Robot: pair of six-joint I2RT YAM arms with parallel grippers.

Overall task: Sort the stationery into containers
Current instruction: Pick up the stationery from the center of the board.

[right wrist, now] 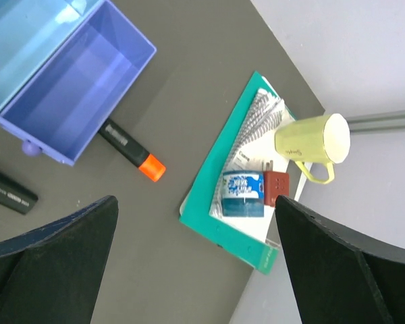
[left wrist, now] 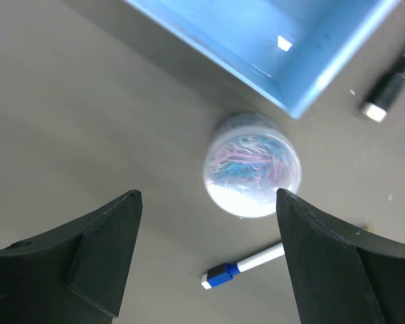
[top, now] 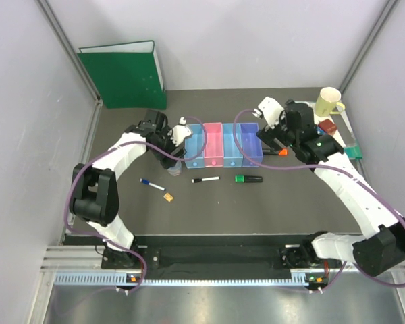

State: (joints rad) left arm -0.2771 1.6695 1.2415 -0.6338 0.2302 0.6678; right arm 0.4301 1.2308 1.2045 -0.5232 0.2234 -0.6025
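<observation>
The jar [top: 175, 169] [left wrist: 252, 169] sits off-centre, nearer one finger of the left gripper, so the left gripper needs to shift toward the right in the wrist view next and then lower onto the jar.
The containers [top: 223, 144] are a joined row of light blue, pink, light blue and purple bins. My left gripper [top: 170, 154] is open and empty, hovering over a round clear jar of coloured paper clips [left wrist: 252, 165] beside the left blue bin's corner [left wrist: 270, 47]. A blue-capped white pen [left wrist: 246, 264], a black-capped pen [top: 204, 179], a green-capped highlighter [top: 248, 179] and a tan square [top: 168, 197] lie in front of the bins. My right gripper [top: 268, 140] is open and empty, above an orange-capped highlighter [right wrist: 131, 152] by the purple bin [right wrist: 74, 101].
A teal tray [right wrist: 219, 202] at the right holds a blue jar [right wrist: 243, 194], a red-brown block [right wrist: 277, 189] and a notepad. A cream mug [top: 329, 101] stands on its back part. A green binder [top: 125, 74] leans at the back left. Walls close in both sides.
</observation>
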